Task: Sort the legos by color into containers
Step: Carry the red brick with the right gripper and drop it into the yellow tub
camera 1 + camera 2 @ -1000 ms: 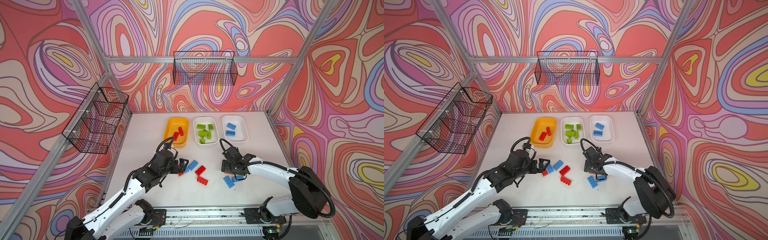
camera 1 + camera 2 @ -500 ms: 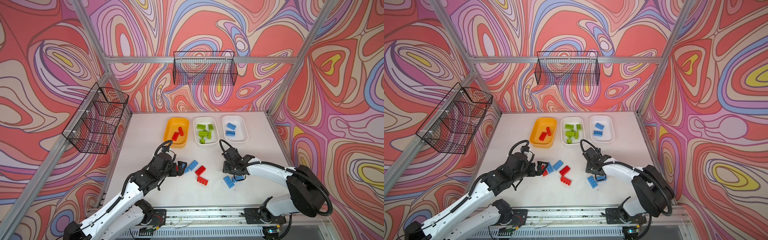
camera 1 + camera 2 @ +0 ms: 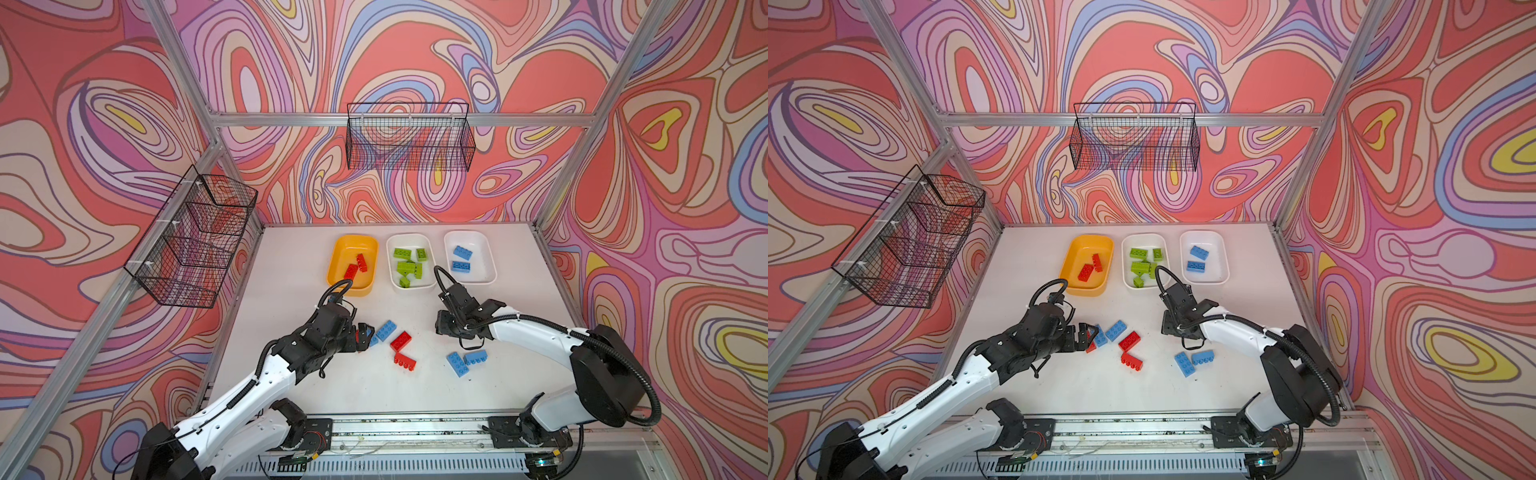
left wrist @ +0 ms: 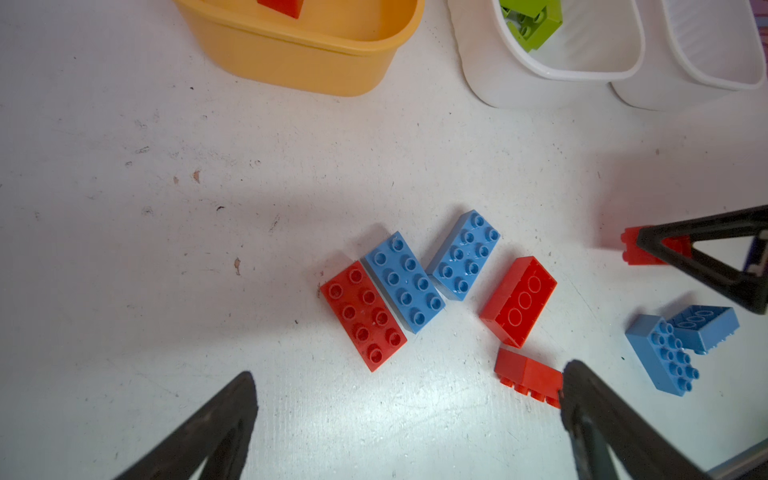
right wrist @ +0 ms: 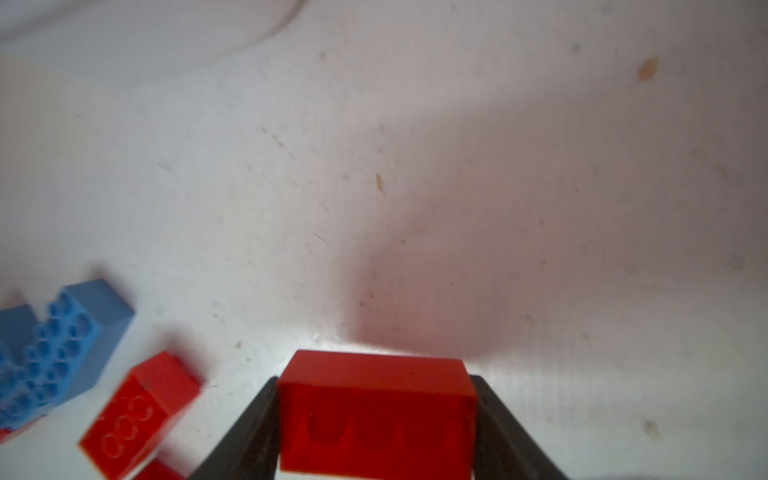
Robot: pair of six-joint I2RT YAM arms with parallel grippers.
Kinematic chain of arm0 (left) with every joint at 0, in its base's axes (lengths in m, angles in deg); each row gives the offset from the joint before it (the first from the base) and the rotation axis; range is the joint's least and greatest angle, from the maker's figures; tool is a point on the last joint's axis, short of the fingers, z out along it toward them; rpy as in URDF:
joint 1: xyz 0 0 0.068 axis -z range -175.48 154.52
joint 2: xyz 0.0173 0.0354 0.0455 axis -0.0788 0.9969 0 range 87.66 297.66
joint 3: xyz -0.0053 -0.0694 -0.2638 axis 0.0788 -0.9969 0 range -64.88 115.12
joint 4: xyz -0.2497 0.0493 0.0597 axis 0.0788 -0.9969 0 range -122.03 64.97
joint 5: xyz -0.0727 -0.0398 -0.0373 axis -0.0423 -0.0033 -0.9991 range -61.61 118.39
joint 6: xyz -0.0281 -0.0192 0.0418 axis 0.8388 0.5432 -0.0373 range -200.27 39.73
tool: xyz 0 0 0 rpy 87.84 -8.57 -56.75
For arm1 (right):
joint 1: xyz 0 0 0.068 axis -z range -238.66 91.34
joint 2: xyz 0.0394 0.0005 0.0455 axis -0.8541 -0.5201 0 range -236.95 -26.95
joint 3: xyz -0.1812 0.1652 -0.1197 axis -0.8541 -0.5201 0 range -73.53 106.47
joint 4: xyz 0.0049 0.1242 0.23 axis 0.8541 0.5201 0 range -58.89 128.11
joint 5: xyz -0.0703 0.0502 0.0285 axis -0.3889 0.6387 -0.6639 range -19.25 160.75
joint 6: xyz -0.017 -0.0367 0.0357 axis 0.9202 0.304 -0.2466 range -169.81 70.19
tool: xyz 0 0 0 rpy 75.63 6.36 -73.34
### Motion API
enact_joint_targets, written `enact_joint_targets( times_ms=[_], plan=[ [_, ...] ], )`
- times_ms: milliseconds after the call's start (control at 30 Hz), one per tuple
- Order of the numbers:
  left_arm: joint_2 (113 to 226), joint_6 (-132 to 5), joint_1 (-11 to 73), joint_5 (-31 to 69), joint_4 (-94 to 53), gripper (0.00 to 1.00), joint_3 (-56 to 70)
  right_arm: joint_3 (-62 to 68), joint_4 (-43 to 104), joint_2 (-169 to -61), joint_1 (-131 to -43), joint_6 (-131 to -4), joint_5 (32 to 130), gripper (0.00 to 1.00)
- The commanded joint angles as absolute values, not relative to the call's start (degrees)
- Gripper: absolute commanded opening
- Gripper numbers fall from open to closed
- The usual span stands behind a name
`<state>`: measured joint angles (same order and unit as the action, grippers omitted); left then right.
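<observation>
I will lift the red lego with my right gripper next, move it outward over the open yellow-orange container [image 3: 345,249] and release it there, because red legos are already inside that container.
My right gripper [image 5: 374,381] is shut on a red lego [image 5: 376,411], hollow underside toward the wrist camera, low over the table. In the left wrist view the same red lego [image 4: 633,251] sits between the right gripper's fingers [image 4: 706,266]. My left gripper [image 4: 409,374] is open and holds nothing, just short of a red lego [image 4: 363,313] and two blue legos [image 4: 405,282] [image 4: 465,253]. Two more red legos [image 3: 401,340] [image 3: 405,360] and two blue ones [image 3: 458,364] [image 3: 476,357] lie loose. The yellow-orange container [image 3: 345,249] holds red legos, one white container [image 3: 409,241] green, another white container [image 3: 482,257] blue.
Black wire mesh baskets hang on the left wall [image 3: 195,241] and the back wall [image 3: 409,137]. The three containers stand in a row at the back of the white table [image 3: 291,291]. Aluminium frame posts bound the table sides.
My right gripper has closed on the red lego and shifted slightly left. My left gripper stays open over the red and blue cluster, almost unmoved.
</observation>
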<state>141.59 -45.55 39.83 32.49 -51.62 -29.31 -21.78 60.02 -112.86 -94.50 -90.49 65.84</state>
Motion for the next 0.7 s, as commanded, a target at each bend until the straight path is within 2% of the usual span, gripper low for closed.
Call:
enact_joint_targets(
  times_ms=[0, 367, 667],
  plan=[
    [142.83, -45.18, 40.03, 33.83, -51.05, 1.00, -28.50, -14.63, 56.49, -114.73, -94.87, -88.11, 69.24, 0.39],
    [139.18, -41.81, 40.03, 39.16, -57.70, 1.00, -28.31, 12.76, 53.13, -133.51, -94.87, -80.90, 77.08, 0.39],
    [135.79, -39.15, 40.03, 43.53, -64.46, 1.00, -28.65, 29.00, 48.58, -147.60, -95.51, -74.91, 82.41, 0.39]
  ],
)
